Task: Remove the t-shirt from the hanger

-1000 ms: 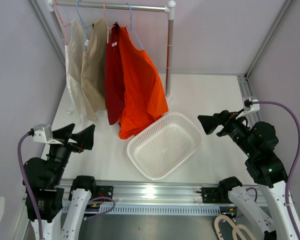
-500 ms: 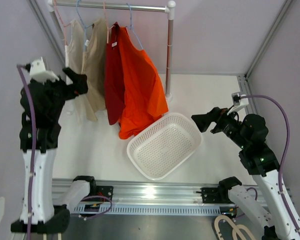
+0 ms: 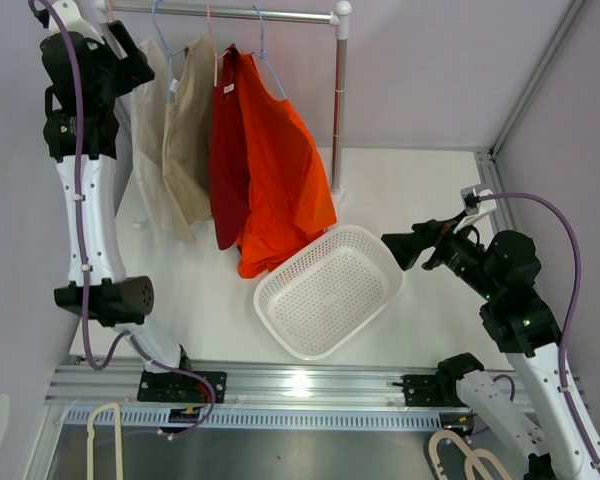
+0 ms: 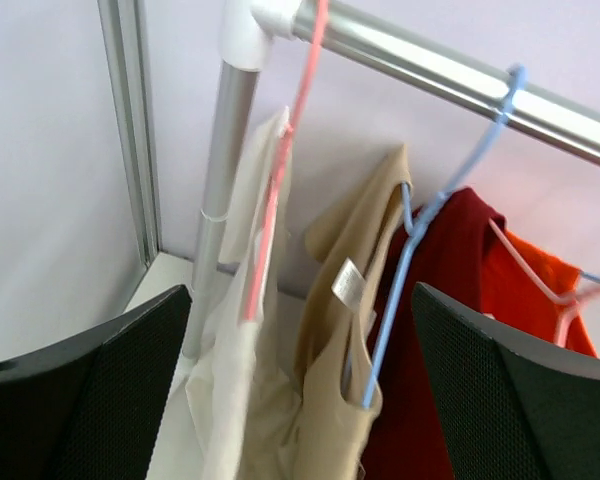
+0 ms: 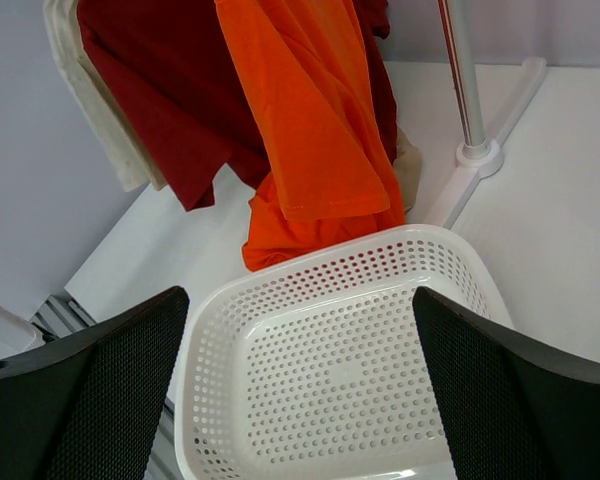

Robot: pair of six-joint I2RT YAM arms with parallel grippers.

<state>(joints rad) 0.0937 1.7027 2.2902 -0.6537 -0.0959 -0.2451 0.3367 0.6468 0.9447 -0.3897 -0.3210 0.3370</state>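
I will lower my left gripper next and move in onto the pink hanger's near shoulder below the twisted neck, because the pink hanger is already in line between the gripper's open fingers.
Four shirts hang on the rail (image 3: 230, 13): cream (image 3: 145, 150), beige (image 3: 185, 130), dark red (image 3: 228, 150) and orange (image 3: 285, 170). My left gripper (image 3: 128, 55) is raised high at the rack's left end, open and empty, just short of the cream shirt. In the left wrist view, the left gripper (image 4: 300, 290) faces the cream shirt (image 4: 235, 400) on a pink hanger (image 4: 270, 200) and the beige shirt (image 4: 345, 390) on a blue hanger (image 4: 410, 270). My right gripper (image 3: 408, 245) is open and empty, right of the basket. In its wrist view, the right gripper (image 5: 300, 292) hangs above the basket.
A white perforated basket (image 3: 330, 290) lies on the table below the orange shirt's hem; it also shows in the right wrist view (image 5: 220, 330). The rack's right post (image 3: 338, 110) stands behind it, with its foot (image 5: 477, 155) on the table. Walls close in on both sides.
My left arm has swung up from low at the table's front left to the rack's top left end. My right gripper has shifted slightly left toward the basket.
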